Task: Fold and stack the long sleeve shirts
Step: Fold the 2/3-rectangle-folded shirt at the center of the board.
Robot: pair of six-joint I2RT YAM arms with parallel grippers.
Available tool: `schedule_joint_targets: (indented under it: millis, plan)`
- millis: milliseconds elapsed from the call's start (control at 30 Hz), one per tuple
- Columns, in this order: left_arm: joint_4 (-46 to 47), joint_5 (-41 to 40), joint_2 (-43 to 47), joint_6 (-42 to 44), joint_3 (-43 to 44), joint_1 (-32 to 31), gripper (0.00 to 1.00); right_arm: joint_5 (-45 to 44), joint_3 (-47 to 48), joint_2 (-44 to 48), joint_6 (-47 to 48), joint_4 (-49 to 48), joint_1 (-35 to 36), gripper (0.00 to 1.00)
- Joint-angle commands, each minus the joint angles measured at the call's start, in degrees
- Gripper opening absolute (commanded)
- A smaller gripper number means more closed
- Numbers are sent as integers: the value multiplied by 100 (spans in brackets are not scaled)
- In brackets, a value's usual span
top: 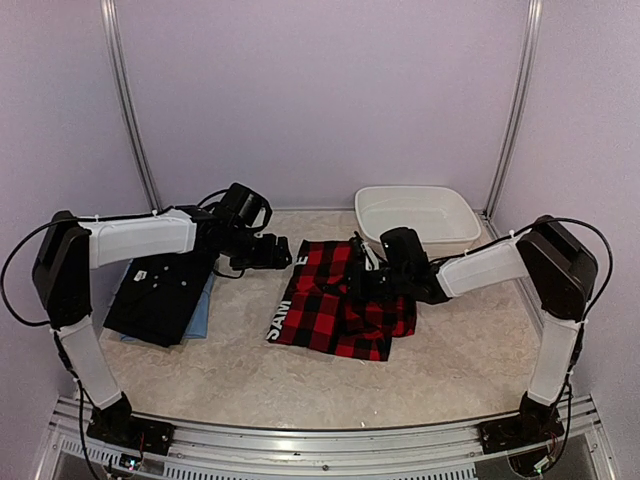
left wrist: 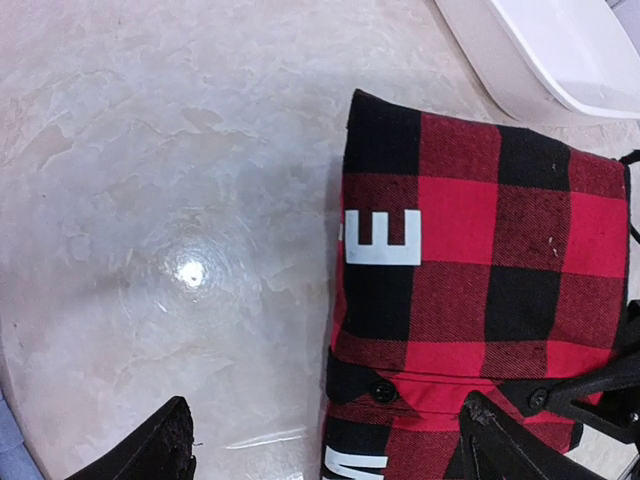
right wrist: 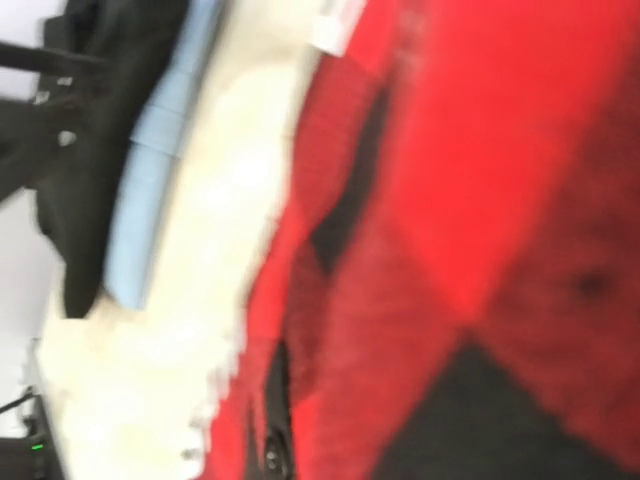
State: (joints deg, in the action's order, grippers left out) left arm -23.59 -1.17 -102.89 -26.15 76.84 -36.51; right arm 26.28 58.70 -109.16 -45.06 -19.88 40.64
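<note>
The robot's right gripper will pull its layer to the right in the top view over the shirt's end and let go of it, since lower cloth sticks out there.
The red-and-black checked flannel shirt (top: 340,295) lies partly folded at the table's middle, with white letters along its left edge. In the left wrist view it (left wrist: 480,250) fills the right half. My left gripper (top: 272,252) hovers at the shirt's left edge, open, with its fingertips (left wrist: 170,440) wide apart over the edge (left wrist: 325,420). My right gripper (top: 365,272) is down on the shirt's middle. Blurred red cloth (right wrist: 450,200) fills its wrist view and buries its fingers. A folded black shirt (top: 160,290) lies on a light blue one (top: 202,312) at the left.
A white oval basin (top: 415,215) stands at the back right, just behind the flannel, and also shows in the left wrist view (left wrist: 560,50). The black and blue stack shows in the right wrist view (right wrist: 110,150). Walls close in the table on three sides.
</note>
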Motion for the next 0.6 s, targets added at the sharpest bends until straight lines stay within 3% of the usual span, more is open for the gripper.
schedule_joint_targets:
  millis: [0,367,567]
  plan:
    - [-22,-179,173,171,-72,71,87,422,312,538,-19,496,-53,0]
    - [-75,-47,140,249,-72,65,87,1177,-76,1201,27,1266,-691,0]
    - [-83,37,105,275,-56,-7,87,1378,-285,1223,588,1847,-1162,0]
